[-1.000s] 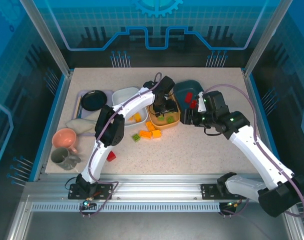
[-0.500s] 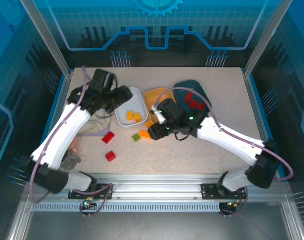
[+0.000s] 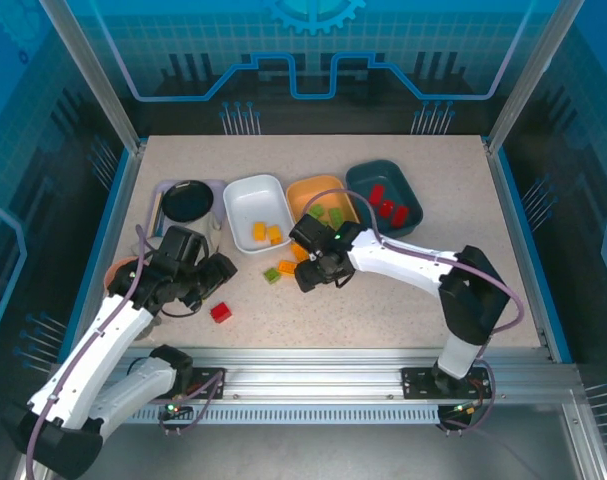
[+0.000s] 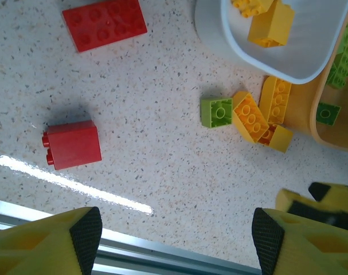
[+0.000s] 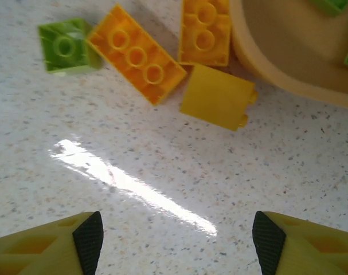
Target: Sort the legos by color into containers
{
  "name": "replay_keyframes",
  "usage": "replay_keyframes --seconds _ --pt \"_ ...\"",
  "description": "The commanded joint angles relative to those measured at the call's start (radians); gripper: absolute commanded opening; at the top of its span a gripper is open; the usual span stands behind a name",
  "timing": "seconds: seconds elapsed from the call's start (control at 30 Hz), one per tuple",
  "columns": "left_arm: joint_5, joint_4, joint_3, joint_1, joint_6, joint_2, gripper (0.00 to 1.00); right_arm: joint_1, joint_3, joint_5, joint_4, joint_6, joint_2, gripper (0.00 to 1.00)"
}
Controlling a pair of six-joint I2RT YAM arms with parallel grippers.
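The yellow brick (image 5: 218, 97) lies below and outward of my right gripper, so my right gripper lowers its open fingers outward around the brick next.
Three containers stand in a row at the back: a white tray (image 3: 245, 190) with yellow-orange legos (image 3: 266, 232), an orange tray (image 3: 308, 190) with green ones (image 3: 326, 214), and a dark teal tray (image 3: 368, 175) with red ones (image 3: 388, 207). Loose on the table are a green brick (image 5: 65, 44), orange bricks (image 5: 136, 54) and a yellow brick (image 5: 218, 97), just beyond my open, empty right gripper (image 5: 176, 240) (image 3: 313, 278). A red brick (image 4: 73, 144) and a flat red brick (image 4: 105, 23) lie ahead of my left gripper (image 4: 176, 235) (image 3: 218, 268), open and empty.
A lavender tray with a black plate (image 3: 186, 200) sits at the back left, and a pink cup (image 3: 121, 272) is partly under my left arm. The table's metal front rail (image 4: 162, 255) runs just below the left fingers.
My left arm has swung from the back middle down to the near left, over the red bricks. The right gripper has come down from near the teal tray to the loose orange bricks.
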Motion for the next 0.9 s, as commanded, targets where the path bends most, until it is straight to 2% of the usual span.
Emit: replay_keyframes --seconds 0.0,0.53,0.7,0.87 --pt "0.037 0.004 -0.007 0.005 -0.015 -0.007 0.73 -0.020 0.002 0.009 0.055 0.083 0.074 0.73" --pt "0.062 0.002 -0.008 0.003 0.001 -0.008 0.72 -0.069 0.098 0.054 0.132 0.072 0.232 0.59" --pt "0.064 0.010 -0.011 0.003 0.000 -0.005 0.72 -0.073 0.120 0.053 0.126 0.064 0.250 0.46" --pt "0.058 0.015 -0.007 0.002 0.001 0.003 0.72 -0.064 0.072 0.072 0.076 0.084 0.165 0.35"
